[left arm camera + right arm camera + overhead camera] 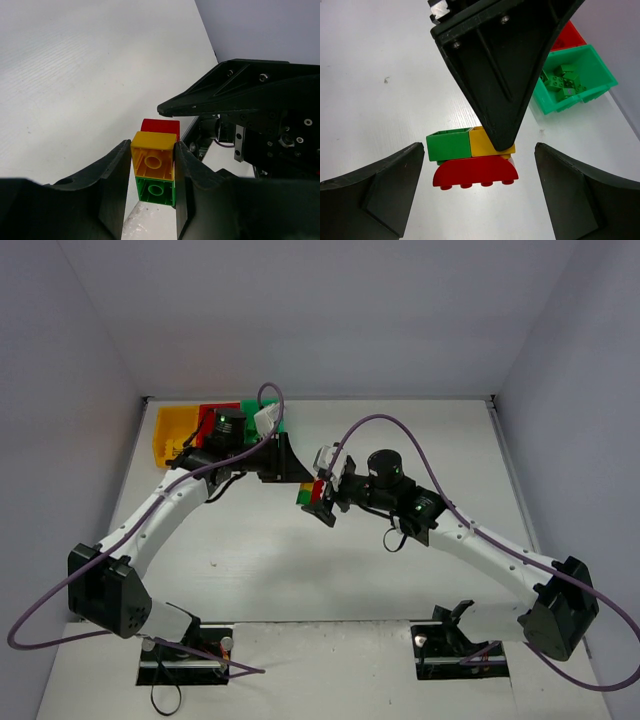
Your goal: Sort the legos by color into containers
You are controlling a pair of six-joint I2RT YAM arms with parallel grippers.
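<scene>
I should swing my left gripper to the left in the top view to the yellow bin (172, 430), tip it downward over the bin and release the yellow brick, which matches the bin's color.
A lego clump (311, 492) is made of a yellow brick (152, 157), a green brick (156, 190) and a curved red piece (475, 172). My left gripper (152, 146) is shut on the clump, its fingers pressing the yellow brick from both sides. It also shows in the top view (298, 472). My right gripper (479, 150) is wide open, one finger on each side of the clump and touching nothing; in the top view (322, 502) it faces the left one. The yellow bin (172, 430), red bin (210, 415) and green bin (572, 80) stand at the back left.
The green bin holds several green bricks (562, 80). The red bin's corner (567, 37) shows behind it. The left arm crosses over the bins in the top view and hides most of the green one. White walls enclose the table on three sides.
</scene>
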